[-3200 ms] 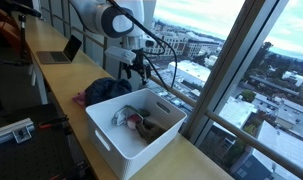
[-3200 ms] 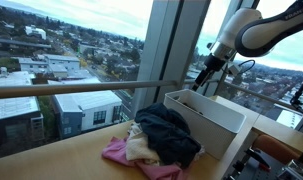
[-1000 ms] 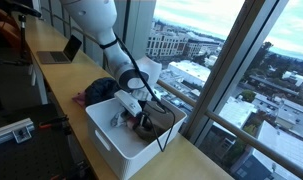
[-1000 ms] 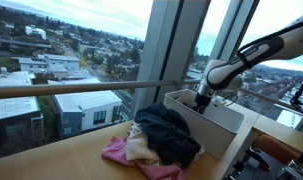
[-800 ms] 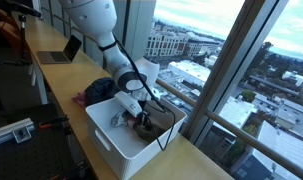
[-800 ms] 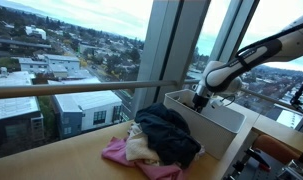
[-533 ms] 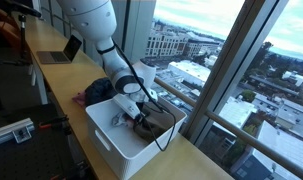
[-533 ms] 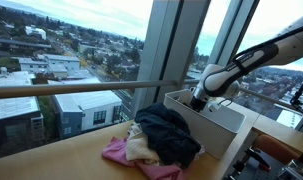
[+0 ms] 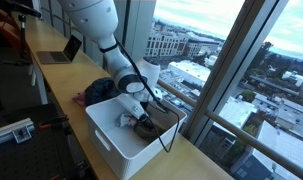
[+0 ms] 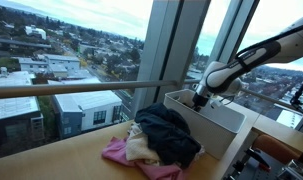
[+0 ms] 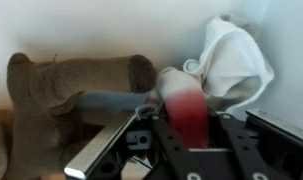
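Observation:
The cloth rises from the bin with my gripper next, goes over the pile of dark clothes (image 10: pixel 168 132) and lowers for release, since other garments already lie heaped there.
My gripper (image 9: pixel 141 119) is down inside the white bin (image 9: pixel 106 141), also seen in an exterior view (image 10: pixel 207 121). In the wrist view the gripper (image 11: pixel 192 130) has its jaws pressed against both sides of a red and white cloth (image 11: pixel 185 103), shut on it. Left of it lie a brown sock (image 11: pixel 51 85) and a grey piece (image 11: pixel 106 102). At the upper right, a white cloth (image 11: pixel 236 60) is bunched against the bin wall. The bin wall hides the fingertips in an exterior view (image 10: pixel 197 101).
A pile of dark clothes (image 10: pixel 167 134) with a pink garment (image 10: pixel 120 152) lies on the wooden counter beside the bin, also seen as the pile (image 9: pixel 103 90). A laptop (image 9: pixel 61 50) stands farther along the counter. Tall windows and a handrail (image 10: pixel 81 88) border the counter.
The arm came down from above the bin into it. Over the last second the jaws have narrowed from wide open onto the red and white cloth.

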Controlling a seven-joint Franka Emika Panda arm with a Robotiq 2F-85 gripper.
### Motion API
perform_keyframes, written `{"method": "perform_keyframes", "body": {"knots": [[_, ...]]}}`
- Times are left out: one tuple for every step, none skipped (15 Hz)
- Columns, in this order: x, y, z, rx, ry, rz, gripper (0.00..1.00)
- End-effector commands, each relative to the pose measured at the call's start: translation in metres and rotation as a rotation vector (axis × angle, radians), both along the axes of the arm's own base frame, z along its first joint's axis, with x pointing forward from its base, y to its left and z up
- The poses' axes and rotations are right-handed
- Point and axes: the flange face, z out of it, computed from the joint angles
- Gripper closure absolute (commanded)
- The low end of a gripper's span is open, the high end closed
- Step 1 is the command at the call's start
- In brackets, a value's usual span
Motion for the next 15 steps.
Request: {"method": "perform_keyframes", "body": {"knots": [[-0.010,-0.025,0.069,-0.040,-0.073,-0.003,0.96],[-0.011,-0.025,0.093,-0.056,-0.101,-0.003,0.95],[-0.013,-0.023,0.116,-0.068,-0.127,-0.002,0.94],[-0.014,-0.017,0.138,-0.078,-0.155,0.004,0.95],[-0.016,-0.003,0.159,-0.082,-0.181,0.020,0.95],[-0.019,0.011,0.178,-0.083,-0.204,0.037,0.95],[-0.023,0.032,0.193,-0.085,-0.223,0.061,0.95],[-0.028,0.053,0.207,-0.086,-0.237,0.088,0.95],[-0.034,0.076,0.219,-0.087,-0.249,0.118,0.95],[-0.041,0.100,0.229,-0.092,-0.262,0.149,0.95],[-0.049,0.126,0.239,-0.096,-0.270,0.179,0.95],[-0.058,0.151,0.246,-0.099,-0.273,0.209,0.95],[-0.064,0.171,0.251,-0.102,-0.273,0.235,0.95],[-0.068,0.191,0.247,-0.103,-0.268,0.259,0.95],[-0.074,0.205,0.247,-0.101,-0.258,0.279,0.95]]}}
